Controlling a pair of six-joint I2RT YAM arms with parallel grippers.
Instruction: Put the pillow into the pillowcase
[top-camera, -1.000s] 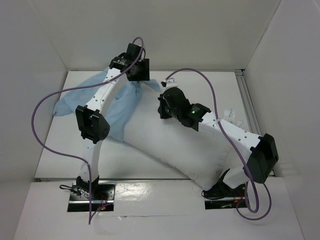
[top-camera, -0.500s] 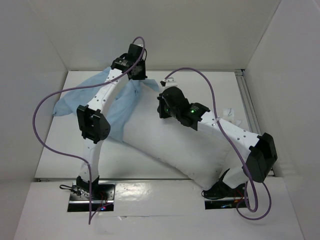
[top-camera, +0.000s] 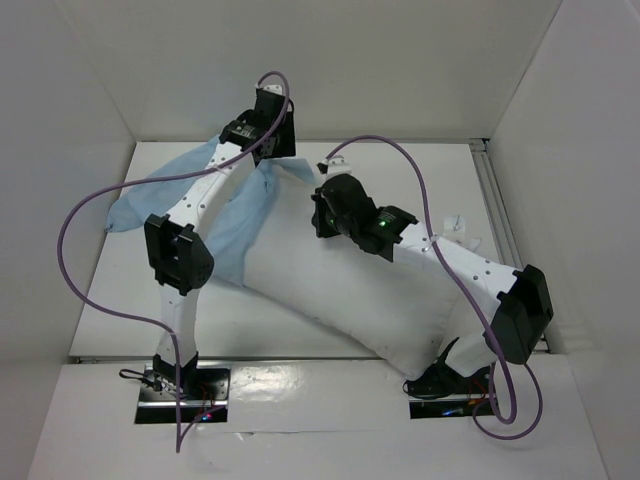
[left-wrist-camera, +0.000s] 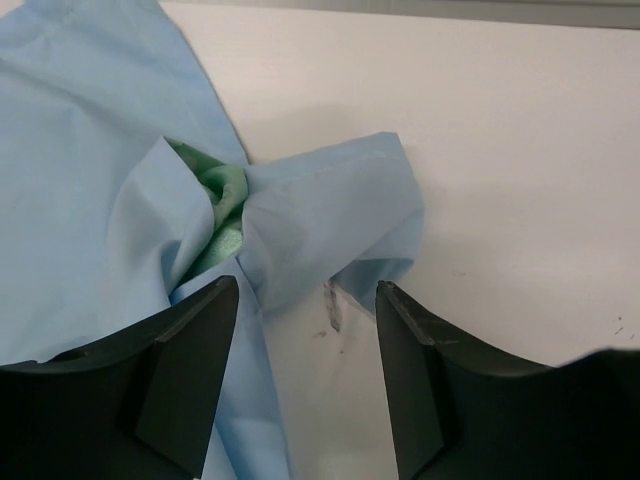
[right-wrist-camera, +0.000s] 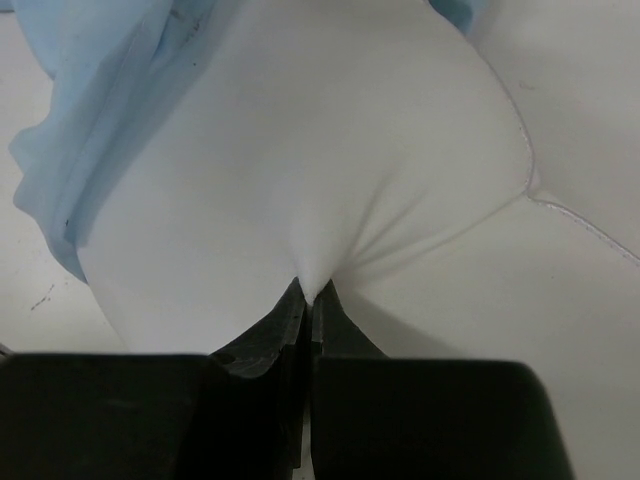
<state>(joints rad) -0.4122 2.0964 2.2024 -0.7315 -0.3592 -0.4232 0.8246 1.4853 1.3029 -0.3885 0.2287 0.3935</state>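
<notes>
My left gripper moves down and to the left in its wrist view onto the pillowcase hem (top-camera: 268, 166) (left-wrist-camera: 249, 272) beside the sea-green fold next, since its gap frames bare table.
The white pillow (top-camera: 360, 290) lies diagonally across the table, its far end tucked under the light blue pillowcase (top-camera: 235, 215). My right gripper (top-camera: 322, 212) is shut on a pinch of the pillow's fabric (right-wrist-camera: 330, 150) near that far end; the blue pillowcase edge (right-wrist-camera: 110, 100) hangs at the upper left of the right wrist view. My left gripper (top-camera: 278, 140) is open above a bunched corner of the pillowcase (left-wrist-camera: 90, 150), whose sea-green inner face (left-wrist-camera: 222, 205) shows in a fold. Nothing lies between its fingers (left-wrist-camera: 190, 370); bare table shows in the gap.
White walls enclose the white table (top-camera: 120, 300) on three sides. A metal rail (top-camera: 497, 205) runs along the right edge. Purple cables (top-camera: 85, 205) loop off both arms. A small white item (top-camera: 458, 222) lies near the right arm.
My left gripper has moved a little toward the far wall and its elbow has swung left. My right gripper has shifted slightly left, still holding the pillow.
</notes>
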